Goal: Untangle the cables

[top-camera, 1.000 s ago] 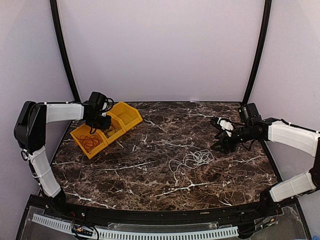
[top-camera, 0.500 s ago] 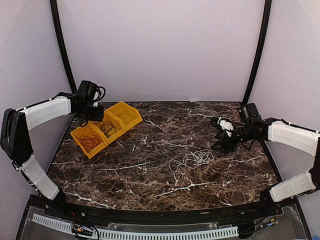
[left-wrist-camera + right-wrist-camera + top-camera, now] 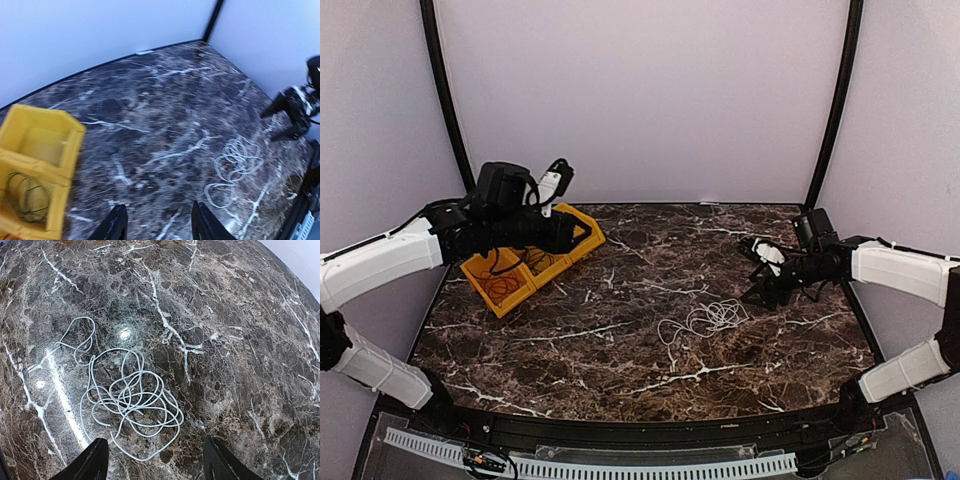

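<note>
The robot needs to lower its left gripper next from above the bins onto the white cable's small outlying loop (image 3: 662,330) (image 3: 208,193), since the loop lies below, to the right in the top view.
The white cable (image 3: 705,320) lies as a loose tangled coil on the marble table, right of centre; it also shows in the left wrist view (image 3: 235,165) and in the right wrist view (image 3: 130,400). The red-orange cable (image 3: 500,286) lies in the nearest yellow bin. The black cable (image 3: 538,262) lies in the middle bin, and shows in the left wrist view (image 3: 27,197). My left gripper (image 3: 575,238) is open and empty above the bins, pointing right (image 3: 160,227). My right gripper (image 3: 757,271) is open and empty just right of the white cable (image 3: 157,465).
Three joined yellow bins (image 3: 582,243) stand at the back left; the farthest one (image 3: 45,145) is empty. Black frame posts (image 3: 832,110) rise at the back corners. The table's front edge (image 3: 620,425) carries a black rail.
My left arm has lifted from over the bins and swung its gripper round to point right across the table. My right gripper has barely moved. The cables lie as before.
</note>
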You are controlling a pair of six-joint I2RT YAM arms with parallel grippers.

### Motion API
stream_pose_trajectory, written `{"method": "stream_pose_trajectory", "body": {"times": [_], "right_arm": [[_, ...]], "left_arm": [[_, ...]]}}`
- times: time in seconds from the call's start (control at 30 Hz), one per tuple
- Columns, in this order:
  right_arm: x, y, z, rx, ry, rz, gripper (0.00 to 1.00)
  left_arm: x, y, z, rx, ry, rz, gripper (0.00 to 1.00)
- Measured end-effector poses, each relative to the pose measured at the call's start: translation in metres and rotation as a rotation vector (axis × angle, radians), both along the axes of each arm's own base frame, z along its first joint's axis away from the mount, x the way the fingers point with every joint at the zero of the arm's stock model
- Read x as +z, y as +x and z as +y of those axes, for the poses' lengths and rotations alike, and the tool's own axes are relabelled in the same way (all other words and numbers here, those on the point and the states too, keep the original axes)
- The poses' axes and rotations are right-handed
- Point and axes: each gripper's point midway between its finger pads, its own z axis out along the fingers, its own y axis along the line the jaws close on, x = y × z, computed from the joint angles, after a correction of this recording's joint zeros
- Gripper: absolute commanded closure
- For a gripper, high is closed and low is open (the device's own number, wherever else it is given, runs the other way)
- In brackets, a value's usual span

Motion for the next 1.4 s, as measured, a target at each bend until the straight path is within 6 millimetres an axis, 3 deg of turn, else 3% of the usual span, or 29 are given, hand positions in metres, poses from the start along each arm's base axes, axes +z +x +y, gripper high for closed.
{"method": "stream_pose_trajectory", "body": {"times": [0.13, 0.27, 0.43, 0.6, 0.77, 0.9, 1.13, 1.4], "right_arm": [[-0.002, 0.000, 0.000, 0.002, -0.002, 0.007, 0.34], [-0.007, -0.001, 0.001, 0.007, -0.010, 0.018, 0.35], [-0.018, -0.004, 0.006, 0.033, -0.038, 0.035, 0.36], [-0.025, -0.008, 0.011, 0.053, -0.058, 0.048, 0.36], [-0.028, -0.008, 0.011, 0.053, -0.072, 0.048, 0.36], [-0.029, -0.008, 0.011, 0.053, -0.078, 0.049, 0.36], [-0.030, -0.014, 0.019, 0.090, -0.082, 0.044, 0.36], [-0.043, -0.050, 0.060, 0.315, -0.169, 0.001, 0.33]], "left_arm": [[-0.034, -0.031, -0.084, -0.219, -0.034, 0.051, 0.55], [-0.101, -0.050, -0.141, -0.336, 0.043, 0.156, 0.56], [-0.180, -0.071, -0.169, -0.387, 0.130, 0.301, 0.57], [-0.220, -0.077, -0.173, -0.378, 0.139, 0.404, 0.57], [-0.239, -0.077, -0.176, -0.351, 0.116, 0.460, 0.62], [-0.240, -0.070, -0.189, -0.336, 0.064, 0.468, 0.69], [-0.244, -0.059, -0.211, -0.314, -0.015, 0.480, 1.00], [-0.245, -0.056, -0.210, -0.292, -0.017, 0.483, 1.00]]}}
